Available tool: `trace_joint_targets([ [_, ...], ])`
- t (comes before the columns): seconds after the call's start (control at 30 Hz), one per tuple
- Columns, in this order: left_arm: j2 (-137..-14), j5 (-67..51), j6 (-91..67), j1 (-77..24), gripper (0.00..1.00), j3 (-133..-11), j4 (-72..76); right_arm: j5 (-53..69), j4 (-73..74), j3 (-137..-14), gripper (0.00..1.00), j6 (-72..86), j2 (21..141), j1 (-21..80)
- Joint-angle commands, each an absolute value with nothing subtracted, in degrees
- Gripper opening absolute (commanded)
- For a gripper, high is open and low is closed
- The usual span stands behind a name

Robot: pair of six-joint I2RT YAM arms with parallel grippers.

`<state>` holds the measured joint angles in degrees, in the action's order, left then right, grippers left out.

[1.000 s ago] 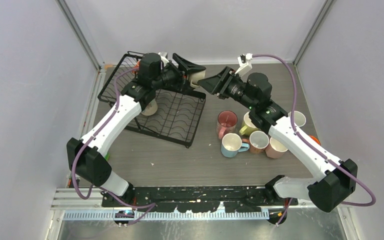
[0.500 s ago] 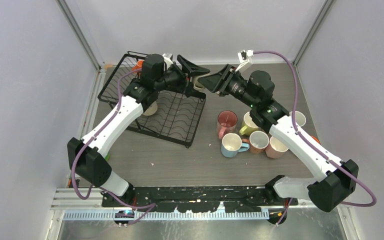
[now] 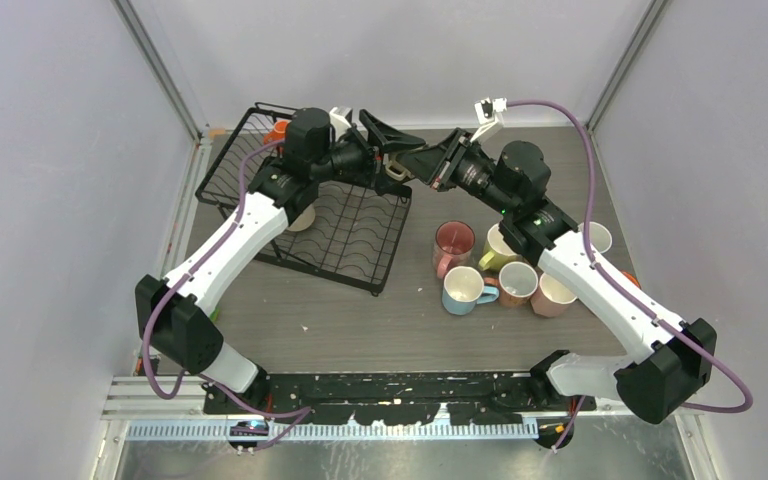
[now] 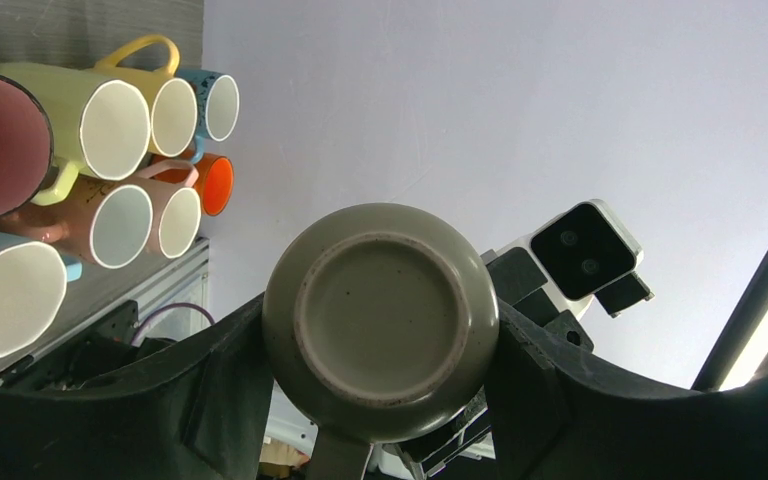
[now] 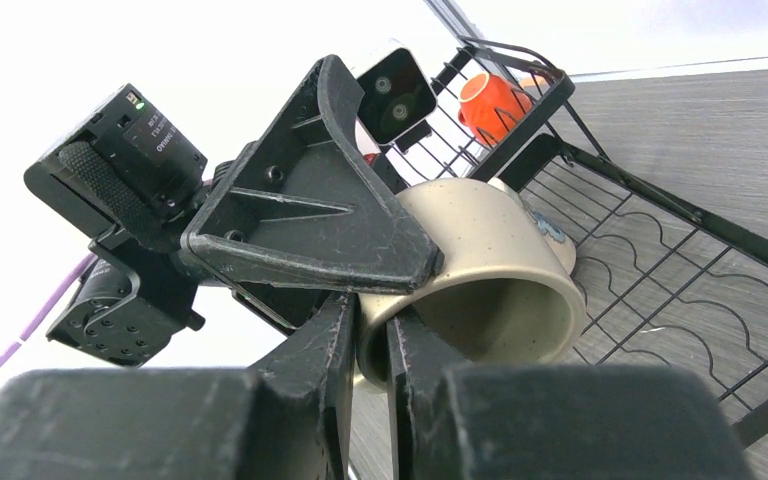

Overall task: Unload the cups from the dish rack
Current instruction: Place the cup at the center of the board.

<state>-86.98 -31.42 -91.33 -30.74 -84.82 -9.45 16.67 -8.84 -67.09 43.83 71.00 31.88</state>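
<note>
I should move my right gripper back and down toward the grouped mugs, tilt it downward and let go of the beige mug into the brown mug's opening point(image 3: 518, 280), because it faces up and is empty.
A beige mug point(image 3: 396, 166) hangs in the air over the black wire dish rack point(image 3: 345, 240), held from both sides. My left gripper point(image 3: 384, 142) is shut on its body; in the left wrist view the mug's base point(image 4: 380, 320) sits between the two fingers point(image 4: 222, 385). My right gripper point(image 3: 424, 166) is shut on the rim; in the right wrist view one finger is inside the mug point(image 5: 490, 275) and one outside, around point(image 5: 372, 340). An orange mug point(image 3: 278, 128) lies in the rack's basket section. A pale mug point(image 3: 301, 217) sits in the rack under my left arm.
Several unloaded mugs stand grouped on the table at the right: dark pink point(image 3: 454, 242), yellow-green point(image 3: 498, 252), light blue point(image 3: 463, 290), brown point(image 3: 517, 283), pink point(image 3: 554, 296), blue point(image 3: 594, 238). Grey walls close in the table on three sides.
My right gripper has closed on the mug's rim. My left gripper has shifted slightly right with the mug.
</note>
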Motion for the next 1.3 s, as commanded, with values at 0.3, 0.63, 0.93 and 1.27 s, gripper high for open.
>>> trace_joint_targets([
  [0.3, -84.41, -32.84, -88.16, -31.2, 0.99, -84.92, -2.99, 13.57, -6.65, -70.21, 0.01, 42.46, 67.65, 32.1],
  [0.63, -83.96, -31.65, -79.53, -31.19, 1.0, -87.64, -10.77, 5.28, 8.96, -73.87, 0.01, 41.5, 65.22, 32.11],
  [0.93, -81.15, -29.28, -68.16, -30.7, 1.0, -88.25, -19.22, 0.22, 24.38, -76.78, 0.01, 41.82, 62.89, 32.1],
  [1.27, -77.52, -25.34, -58.74, -30.59, 1.0, -87.47, -26.36, -6.68, 45.43, -78.1, 0.01, 43.79, 58.83, 32.12],
])
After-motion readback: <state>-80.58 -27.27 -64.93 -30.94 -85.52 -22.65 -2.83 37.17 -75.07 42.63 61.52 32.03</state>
